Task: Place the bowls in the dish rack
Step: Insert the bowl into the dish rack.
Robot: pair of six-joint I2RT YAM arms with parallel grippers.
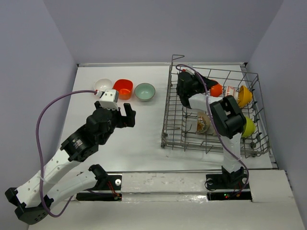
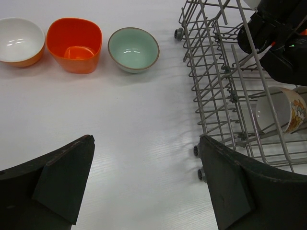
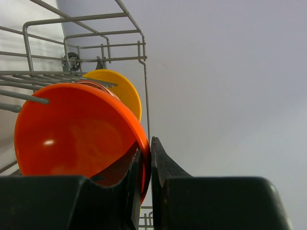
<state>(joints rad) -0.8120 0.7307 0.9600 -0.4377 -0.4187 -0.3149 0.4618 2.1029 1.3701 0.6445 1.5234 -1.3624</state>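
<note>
The rack's grey wires below my right gripper overlap only the red-orange bowl's low edge. My right gripper should next sink deeper among them and release the bowl's rim.
In the right wrist view my right gripper (image 3: 146, 149) is shut on the rim of a red-orange bowl (image 3: 72, 132), held on edge inside the dish rack (image 3: 81, 34). Just behind it stands a white bowl (image 3: 123, 88) with red pattern. From above, the right gripper (image 1: 209, 89) and its bowl (image 1: 217, 89) are at the back of the rack (image 1: 168, 106). My left gripper (image 1: 125, 115) hovers open and empty over the table. A white bowl (image 2: 18, 40), a red-orange bowl (image 2: 74, 44) and a pale teal bowl (image 2: 133, 49) sit in a row beyond it.
The rack also holds an orange-yellow bowl (image 1: 244, 96), a yellow-green bowl (image 1: 248, 127), a patterned bowl (image 1: 201, 122) lying on its side, and a white one with red pattern (image 1: 231, 90). The rack's small wheels (image 2: 197, 150) are close to my left gripper's right finger. Grey walls enclose the table.
</note>
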